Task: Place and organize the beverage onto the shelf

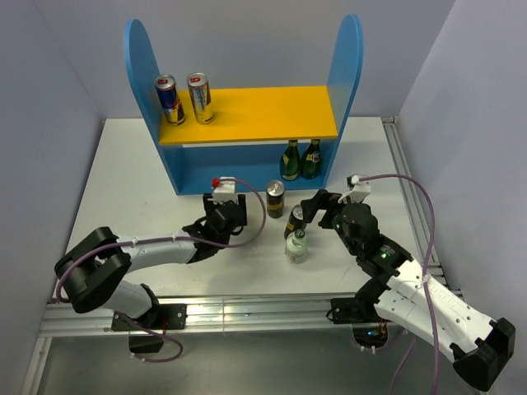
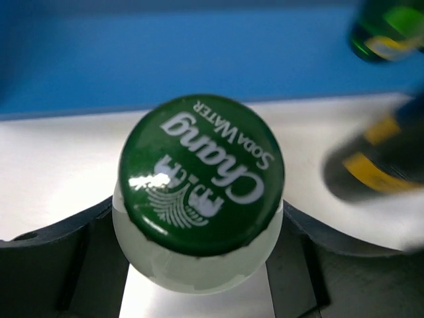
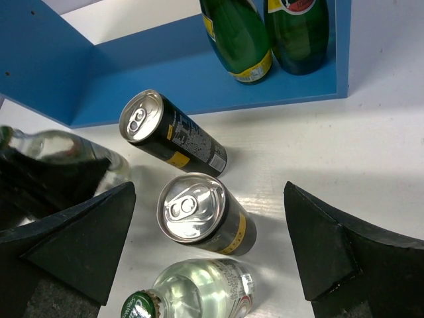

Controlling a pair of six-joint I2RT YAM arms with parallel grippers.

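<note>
My left gripper needs to move outward and left in the top view next, onto the lower level's end [image 1: 193,173] [image 2: 63,63] below the blue-and-silver can, since that end is empty.
The shelf [image 1: 247,115] stands at the back. A blue-and-silver can [image 1: 168,98] and a gold can [image 1: 200,97] stand on its yellow upper board. My left gripper [image 1: 226,219] is shut on a clear bottle with a green cap [image 2: 202,173], its fingers [image 2: 73,265] pressing both sides of the body. That bottle also shows at the left of the right wrist view [image 3: 56,147]. My right gripper [image 1: 311,210] is open, its fingers [image 3: 79,245] on either side of a black-and-gold can [image 3: 202,215]. A second black-and-gold can [image 3: 171,132] stands beyond. A second clear bottle [image 3: 199,291] stands just in front.
Two dark green bottles [image 1: 300,159] stand at the right end of the shelf's lower level. The cans and the free clear bottle [image 1: 296,244] stand close together between the two grippers. A metal rail runs along the table's near edge [image 1: 247,311].
</note>
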